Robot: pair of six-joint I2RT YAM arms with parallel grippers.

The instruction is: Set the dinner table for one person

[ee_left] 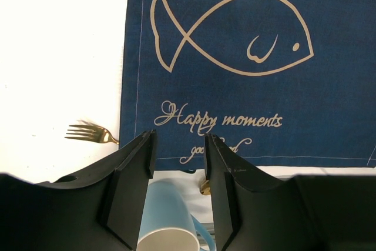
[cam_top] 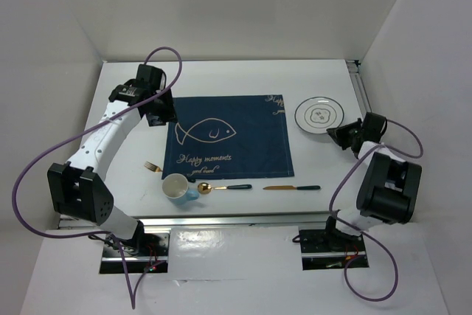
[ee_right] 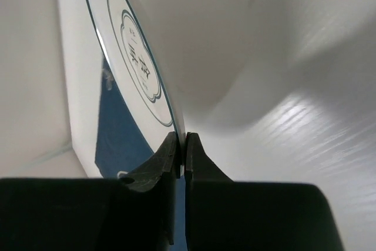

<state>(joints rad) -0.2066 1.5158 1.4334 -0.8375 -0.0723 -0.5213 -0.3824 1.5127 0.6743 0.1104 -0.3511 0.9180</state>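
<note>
My right gripper moves to the left in the top view next, lowers the plate point(cam_top: 319, 115) and releases its rim there, because the placemat's middle point(cam_top: 229, 136) is bare.
On the white dinner table point(cam_top: 125, 108) lies a dark blue placemat point(cam_top: 230, 136) with a fish drawing. A white plate point(cam_top: 319, 115) with a dark rim ring is right of it; my right gripper point(cam_top: 341, 133) is shut on its near rim, seen edge-on in the right wrist view point(ee_right: 132, 51). My left gripper point(cam_top: 164, 117) is open and empty over the placemat's left edge point(ee_left: 235, 57). A light blue mug point(cam_top: 177, 188) stands upright near the front edge. A gold fork point(cam_top: 153, 166), a gold spoon point(cam_top: 221, 187) and a gold knife point(cam_top: 291, 187) with dark handles lie nearby.
A silver metal rail point(cam_top: 243, 217) runs along the near table edge, another point(cam_top: 360, 90) along the right. White walls enclose the table on three sides. The mug point(ee_left: 167, 218) shows between my left fingers point(ee_left: 138, 168), below them.
</note>
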